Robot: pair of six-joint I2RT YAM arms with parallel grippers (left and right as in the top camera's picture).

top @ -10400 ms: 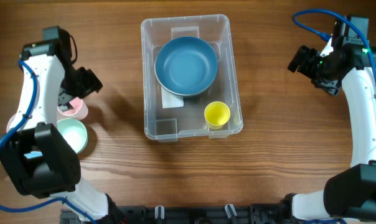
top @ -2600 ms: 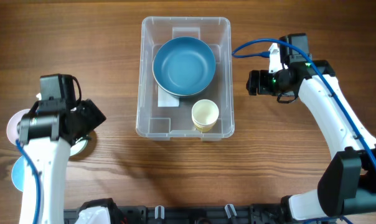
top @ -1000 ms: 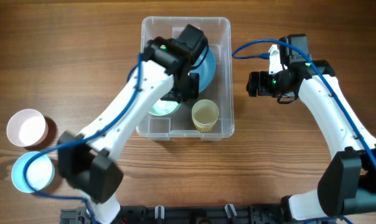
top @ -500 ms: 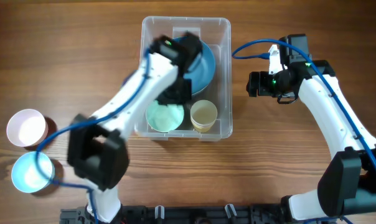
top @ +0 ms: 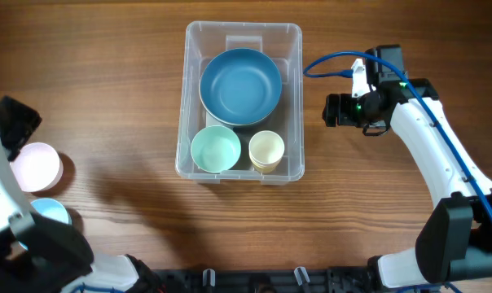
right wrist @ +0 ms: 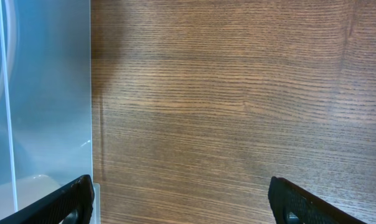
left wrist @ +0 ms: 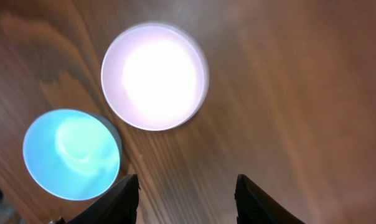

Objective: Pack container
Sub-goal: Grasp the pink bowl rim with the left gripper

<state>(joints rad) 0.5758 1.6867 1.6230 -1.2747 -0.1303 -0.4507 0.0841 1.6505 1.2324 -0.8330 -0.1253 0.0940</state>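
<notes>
Next, my left gripper will lower its open fingers onto the pink cup's rim below it, on the part of the rim facing the container, where bare table leaves finger room.
The clear plastic container [top: 243, 28] stands mid-table. It holds a large blue bowl [top: 240, 86], a small green bowl [top: 216, 150] and a cream cup [top: 266, 150]. My left gripper [top: 19, 124] is at the far left edge, open and empty, above a pink cup [top: 36, 165] and a light blue cup [top: 50, 213]. The left wrist view shows the pink cup [left wrist: 154, 76] and blue cup [left wrist: 71, 154] ahead of the open jaws [left wrist: 188, 199]. My right gripper [top: 331, 110] hovers just right of the container, open and empty [right wrist: 182, 199]; the container wall [right wrist: 45, 93] fills that view's left side.
The bare wooden table [top: 393, 228] surrounds the container. The right arm's blue cable [top: 327, 59] loops near the container's right side.
My left arm has pulled out of the container and swung to the far left, leaving the green bowl inside beside the cream cup. The right arm has moved lower and closer to the container.
</notes>
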